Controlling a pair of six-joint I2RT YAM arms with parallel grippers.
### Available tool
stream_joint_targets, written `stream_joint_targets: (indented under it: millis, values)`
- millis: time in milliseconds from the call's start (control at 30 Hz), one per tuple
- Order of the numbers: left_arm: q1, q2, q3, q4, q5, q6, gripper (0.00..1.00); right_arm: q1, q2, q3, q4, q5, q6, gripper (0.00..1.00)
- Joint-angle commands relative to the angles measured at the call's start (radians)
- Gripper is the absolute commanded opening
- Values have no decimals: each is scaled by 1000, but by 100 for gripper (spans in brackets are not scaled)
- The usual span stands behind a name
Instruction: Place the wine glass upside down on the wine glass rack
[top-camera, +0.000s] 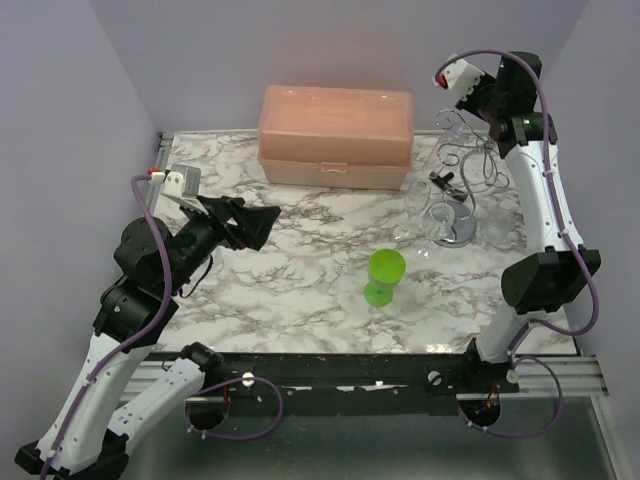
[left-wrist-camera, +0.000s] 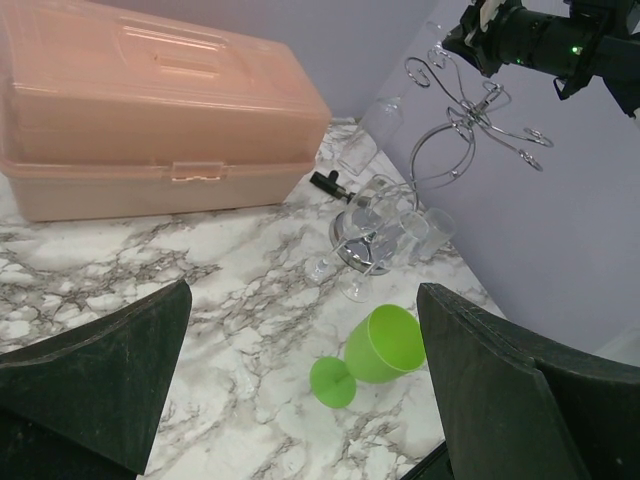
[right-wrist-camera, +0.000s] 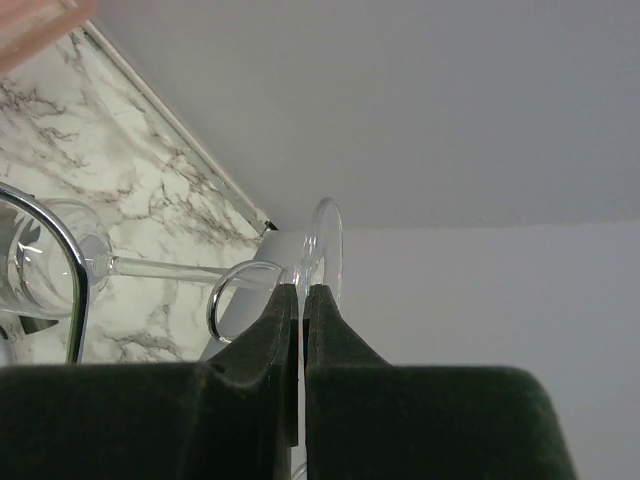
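My right gripper should next lower the glass's foot onto the chrome loop around its stem (right-wrist-camera: 236, 284) to let go of it there, because there is still a gap between the foot and the loop.
My right gripper (right-wrist-camera: 302, 290) is shut on the round foot of a clear wine glass (right-wrist-camera: 327, 240). The stem runs left to the bowl (right-wrist-camera: 40, 265), passing a chrome loop (right-wrist-camera: 232, 300) of the wine glass rack (top-camera: 455, 190). From above, the right gripper (top-camera: 462, 100) holds this wine glass (top-camera: 447, 125) high at the rack's back, bowl tilted down. The left wrist view shows the rack (left-wrist-camera: 455, 130) with its curled arms and the held glass's bowl (left-wrist-camera: 370, 130). My left gripper (top-camera: 262, 226) hovers open and empty over the left of the table.
A green plastic wine glass (top-camera: 384, 275) stands upright in front of the rack. A few clear glasses (left-wrist-camera: 355, 285) crowd the rack's shiny base (top-camera: 452, 228). A pink lidded box (top-camera: 335, 135) stands at the back. A small black object (left-wrist-camera: 328, 184) lies by the base.
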Motion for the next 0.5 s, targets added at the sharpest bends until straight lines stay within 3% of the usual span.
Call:
stream_joint_targets:
  millis: [0, 467]
  values:
    - [6, -1, -13, 31, 15, -13, 98, -5, -56, -6, 18, -93, -23, 1]
    - [9, -10, -21, 29, 13, -14, 99, -4, -43, 20, -92, -139, -32, 8]
